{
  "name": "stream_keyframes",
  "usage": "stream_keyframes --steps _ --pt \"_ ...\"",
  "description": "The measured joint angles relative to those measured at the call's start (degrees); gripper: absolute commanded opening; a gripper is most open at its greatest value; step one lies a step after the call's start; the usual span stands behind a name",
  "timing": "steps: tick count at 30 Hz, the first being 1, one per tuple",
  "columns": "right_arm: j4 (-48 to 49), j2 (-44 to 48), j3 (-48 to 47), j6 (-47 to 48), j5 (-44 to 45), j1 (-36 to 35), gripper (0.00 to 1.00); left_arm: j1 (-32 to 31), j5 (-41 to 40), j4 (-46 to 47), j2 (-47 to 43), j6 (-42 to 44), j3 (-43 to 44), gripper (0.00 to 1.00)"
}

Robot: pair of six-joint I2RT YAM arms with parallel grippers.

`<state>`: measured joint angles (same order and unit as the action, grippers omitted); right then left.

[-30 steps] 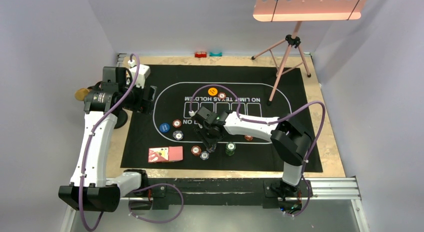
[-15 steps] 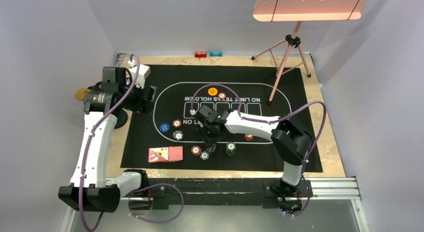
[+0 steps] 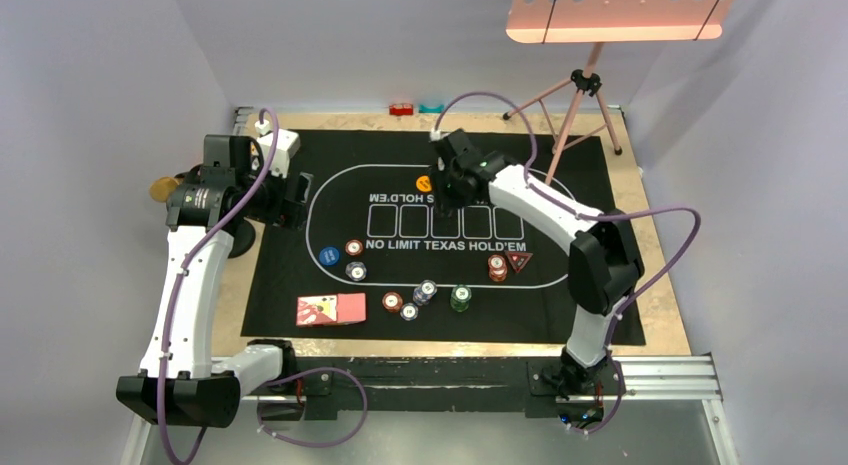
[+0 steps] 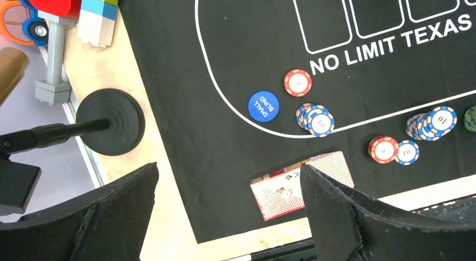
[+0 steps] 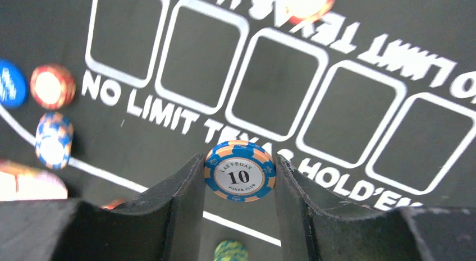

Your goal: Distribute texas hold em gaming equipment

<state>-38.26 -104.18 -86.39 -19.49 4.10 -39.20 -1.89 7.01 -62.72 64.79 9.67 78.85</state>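
Next, my right gripper moves outward and down beside the red-brown chip on the far lettering, on the tripod side, and releases the striped chip [image 5: 239, 171].
My right gripper [image 3: 445, 193] is shut on a blue-and-orange striped "10" poker chip [image 5: 239, 171] and holds it above the far side of the black poker mat [image 3: 590, 185], beside the orange disc [image 3: 424, 183]. My left gripper [image 3: 291, 200] is open and empty over the mat's left edge. On the mat's near half lie the blue disc [image 3: 329, 255], red-brown chips [image 3: 353, 248], blue-and-white stacks [image 3: 356, 271], a green stack [image 3: 460, 297], a red stack [image 3: 497, 268], the red triangle marker [image 3: 518, 260] and the pink-red-backed cards [image 3: 331, 310]. The left wrist view shows the blue disc [image 4: 263, 105] and the cards [image 4: 303, 182].
A black microphone stand base [image 4: 111, 122] and colourful toy bricks [image 4: 78, 8] sit left of the mat. A pink tripod [image 3: 570, 115] stands at the mat's far right corner. Two small bricks [image 3: 415, 109] lie at the back wall.
My right gripper has moved from the chip stacks at the mat's near middle up and away to the far side, carrying a chip. The left arm has not moved.
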Motion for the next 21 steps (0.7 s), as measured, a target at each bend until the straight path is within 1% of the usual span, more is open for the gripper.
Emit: stream_keyframes --steps 5,9,14,20,21 --pt "1.3 -3.6 -4.6 -0.5 5.3 6.8 0.00 0.0 0.0 0.0 0.0 0.0 0.0 1.00" --pt "1.8 -10.9 -8.5 -0.7 8.5 10.4 0.00 0.0 0.0 0.0 0.0 0.0 0.0 1.00" --pt "1.6 -20.1 -14.1 -0.8 10.0 11.9 0.00 0.0 0.0 0.0 0.0 0.0 0.0 1.00" --pt "1.4 -25.7 -18.4 -1.1 10.5 12.2 0.00 0.0 0.0 -0.1 0.0 0.6 0.0 1.00" --pt "1.1 -26.0 -19.0 -1.1 10.5 12.2 0.02 0.0 0.0 -0.1 0.0 0.6 0.0 1.00"
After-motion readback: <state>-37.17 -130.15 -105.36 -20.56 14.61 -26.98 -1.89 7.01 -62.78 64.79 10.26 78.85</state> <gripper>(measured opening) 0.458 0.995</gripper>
